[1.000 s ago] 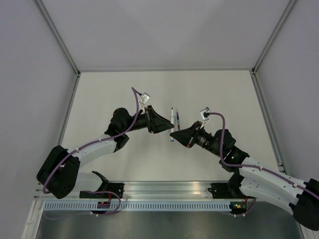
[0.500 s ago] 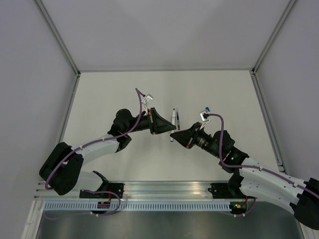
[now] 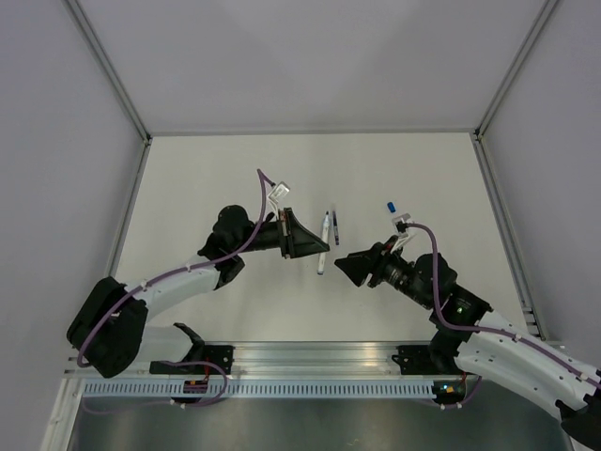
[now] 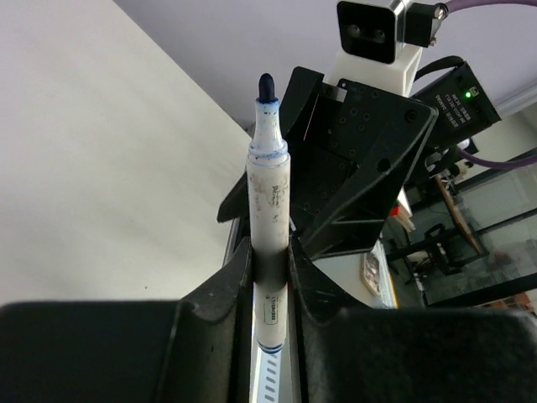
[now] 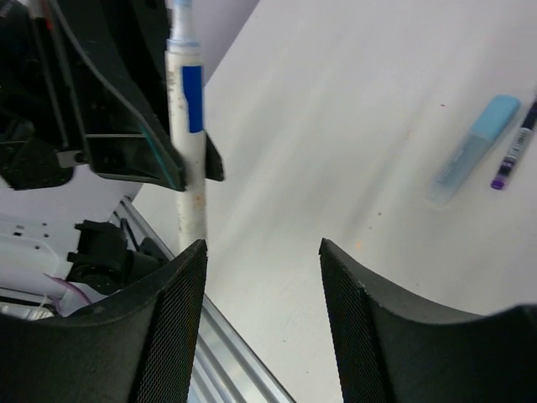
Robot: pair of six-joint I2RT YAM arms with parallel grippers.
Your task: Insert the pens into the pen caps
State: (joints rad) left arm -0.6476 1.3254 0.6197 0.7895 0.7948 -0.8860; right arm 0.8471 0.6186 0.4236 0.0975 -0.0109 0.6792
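My right gripper moves outward next, to the right in the top view, and down around the dark blue cap (image 3: 391,207), as the pen's dark blue tip is bare.
My left gripper (image 3: 316,251) is shut on the white-barrelled pen (image 3: 320,264) and holds it above the table. In the left wrist view the pen (image 4: 268,193) stands up between the fingers (image 4: 239,277), its dark blue tip bare. My right gripper (image 3: 340,264) is open and empty, just right of that pen, which shows at the left of the right wrist view (image 5: 191,159). The slim black pen (image 3: 335,228) lies on the table with a thicker object, pale sky-blue at one end and translucent at the other, next to it. A dark blue cap (image 3: 391,207) lies further right.
The white tabletop (image 3: 188,178) is walled by grey panels with metal posts (image 3: 141,141) at the far corners. An aluminium rail (image 3: 310,362) runs along the near edge. In the left wrist view the right gripper's black body (image 4: 361,159) fills the space behind the pen.
My right gripper was up against the held pen; it has drawn back to the right and towards the near edge, jaws open. My left gripper with the pen shifted slightly right.
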